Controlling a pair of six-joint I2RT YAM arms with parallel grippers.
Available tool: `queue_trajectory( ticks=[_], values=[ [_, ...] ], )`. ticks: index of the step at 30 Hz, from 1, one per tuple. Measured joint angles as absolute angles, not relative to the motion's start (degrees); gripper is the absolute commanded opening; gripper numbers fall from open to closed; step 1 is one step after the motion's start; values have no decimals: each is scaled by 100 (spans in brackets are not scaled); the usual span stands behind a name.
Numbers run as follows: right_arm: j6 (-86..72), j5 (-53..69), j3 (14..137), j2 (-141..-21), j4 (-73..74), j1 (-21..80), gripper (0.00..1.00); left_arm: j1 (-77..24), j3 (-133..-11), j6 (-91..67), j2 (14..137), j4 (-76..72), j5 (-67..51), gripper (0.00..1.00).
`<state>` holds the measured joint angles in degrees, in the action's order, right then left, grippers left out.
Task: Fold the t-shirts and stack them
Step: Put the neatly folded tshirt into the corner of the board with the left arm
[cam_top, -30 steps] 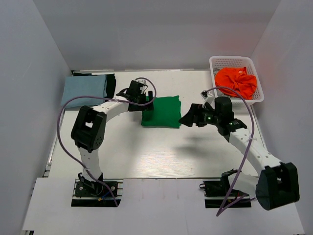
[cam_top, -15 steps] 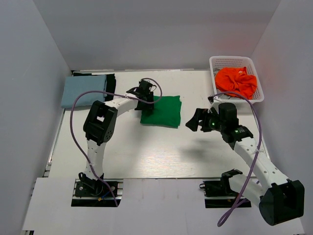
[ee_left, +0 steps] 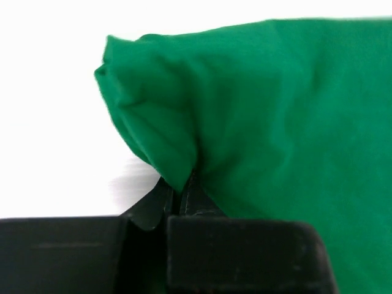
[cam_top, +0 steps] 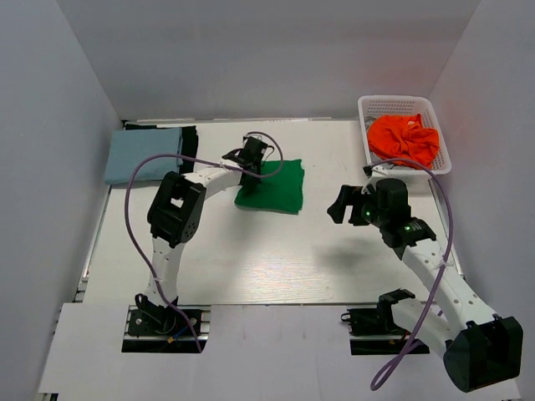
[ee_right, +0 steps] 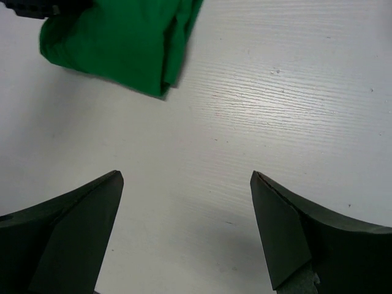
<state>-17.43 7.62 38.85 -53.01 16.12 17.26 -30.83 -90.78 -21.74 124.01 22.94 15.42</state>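
I should next lift the green t-shirt with my left gripper across to the stack on its left in the top view, lower it onto the pale blue t-shirt (cam_top: 144, 154) and release.
A folded bright green t-shirt (cam_top: 272, 188) lies at the table's middle back. My left gripper (cam_top: 253, 159) sits at its upper left corner, and in the left wrist view its jaws (ee_left: 179, 193) are pinched together on a bunched fold of the green cloth (ee_left: 275, 110). Over bare table to the shirt's right, my right gripper (cam_top: 338, 205) hangs open with nothing between its fingers (ee_right: 187, 174); the green shirt (ee_right: 116, 40) shows at the upper left of that view. A folded pale blue t-shirt (cam_top: 144, 154) lies on a black one (cam_top: 191, 144) at the back left. An orange t-shirt (cam_top: 404, 138) is crumpled in the basket.
The white mesh basket (cam_top: 397, 102) stands in the back right corner against the wall. Grey walls close in the table on three sides. Purple cables loop off both arms.
My left gripper has closed on the green shirt's corner, and the shirt has shifted slightly left. The right gripper has drawn back to the right, away from the shirt, still open.
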Motion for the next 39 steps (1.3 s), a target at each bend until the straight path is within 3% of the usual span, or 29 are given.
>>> queue_trajectory(
  ticks=[16,39],
  values=[
    [-1730,578,3758,-5511,1485,1721,90,-2576,-8405,-121,10713,2563,3411,0],
    [-1649,401,3924,-6027,1479,1721,90,-1282,-8847,2106,10357,1765,3610,0]
  ],
)
